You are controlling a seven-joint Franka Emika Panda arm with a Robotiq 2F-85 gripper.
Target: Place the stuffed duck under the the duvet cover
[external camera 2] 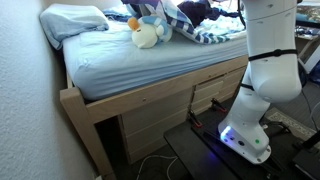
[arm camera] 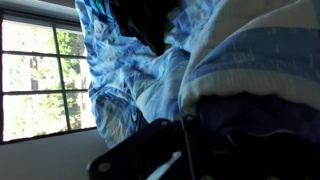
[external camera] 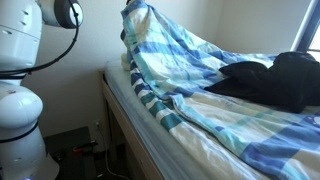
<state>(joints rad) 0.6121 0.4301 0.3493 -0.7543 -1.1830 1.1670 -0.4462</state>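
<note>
The duck lies uncovered below my gripper, so I need to move my gripper over the stuffed duck [external camera 2: 147, 35] toward the pillow next and lower it to release the bunched edge.
The stuffed duck [external camera 2: 147, 35], cream-white with yellow-orange head parts, lies on the pale blue sheet near the bed's side edge, uncovered. The duvet cover [external camera: 190, 60], blue and white striped, is pulled up into a peak [external camera: 133, 12] near the bed's corner. It also shows bunched just behind the duck in an exterior view [external camera 2: 205, 28] and fills the wrist view [arm camera: 130, 70]. My gripper [arm camera: 186, 135] shows as dark fingers in the wrist view, with the cloth hanging around them. It appears shut on the lifted duvet edge. Its fingers are just in sight at the tip of the lifted duvet in the first exterior view, and out of frame in the second.
A pale blue pillow [external camera 2: 75, 20] lies at the head of the bed. A black bundle [external camera: 270, 80] sits on the duvet. The wooden bed frame [external camera 2: 150, 100] has drawers below. The robot's white body [external camera 2: 270, 60] stands beside the bed. A window [arm camera: 35, 80] shows in the wrist view.
</note>
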